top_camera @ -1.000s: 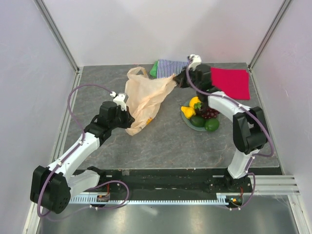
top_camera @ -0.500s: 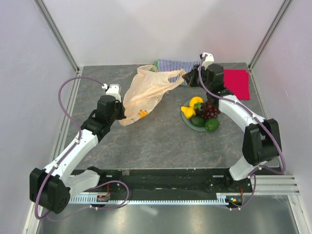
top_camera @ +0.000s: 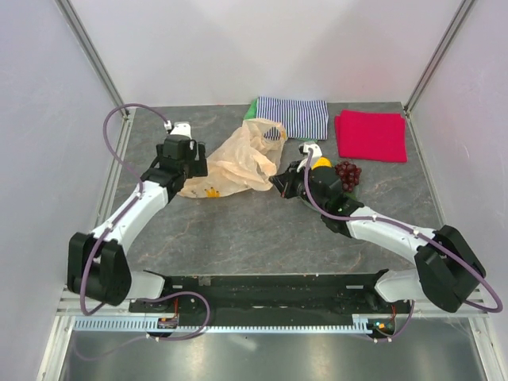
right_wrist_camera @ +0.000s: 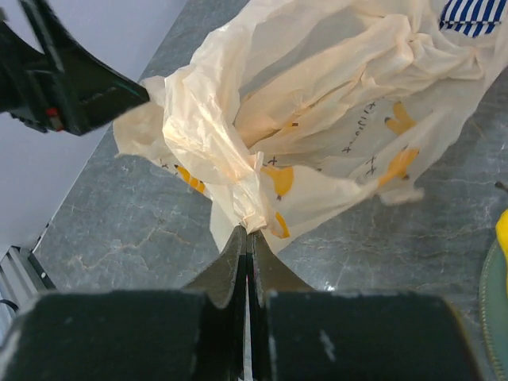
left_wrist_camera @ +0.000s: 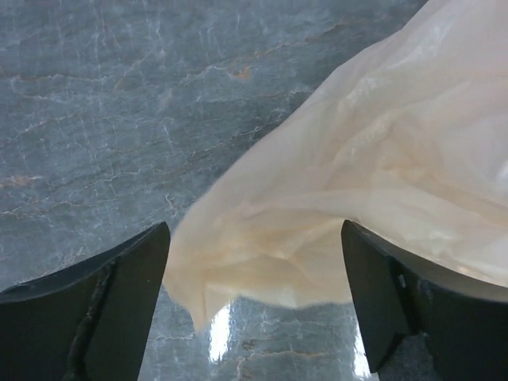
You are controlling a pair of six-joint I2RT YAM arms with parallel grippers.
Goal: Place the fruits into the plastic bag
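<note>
Next, my left gripper moves back and to the right in the top view onto the bag's lower edge [top_camera: 263,183] beside my right gripper, whose fingers hold it bunched.
The plastic bag [top_camera: 236,161], cream-peach with yellow banana prints, lies crumpled on the grey table left of centre. My right gripper [top_camera: 277,182] is shut on a bunched fold of the plastic bag [right_wrist_camera: 317,119] at its near right side, the pinch showing at the right gripper [right_wrist_camera: 248,231]. My left gripper [top_camera: 193,167] stands open at the bag's left end; in the left wrist view the left gripper [left_wrist_camera: 254,232] has the edge of the plastic bag [left_wrist_camera: 341,190] lying loose between its jaws. Of the fruits, a yellow lemon [top_camera: 321,164] and a purple grape bunch [top_camera: 347,172] show behind the right arm.
A striped folded cloth [top_camera: 296,116] and a red folded cloth [top_camera: 371,135] lie at the back. The plate's rim [right_wrist_camera: 489,317] shows at the right edge of the right wrist view. The right arm covers most of the plate.
The left gripper has opened, let go of the bag and moved toward the back. The right gripper has pulled its fold of the bag from the back toward the front.
</note>
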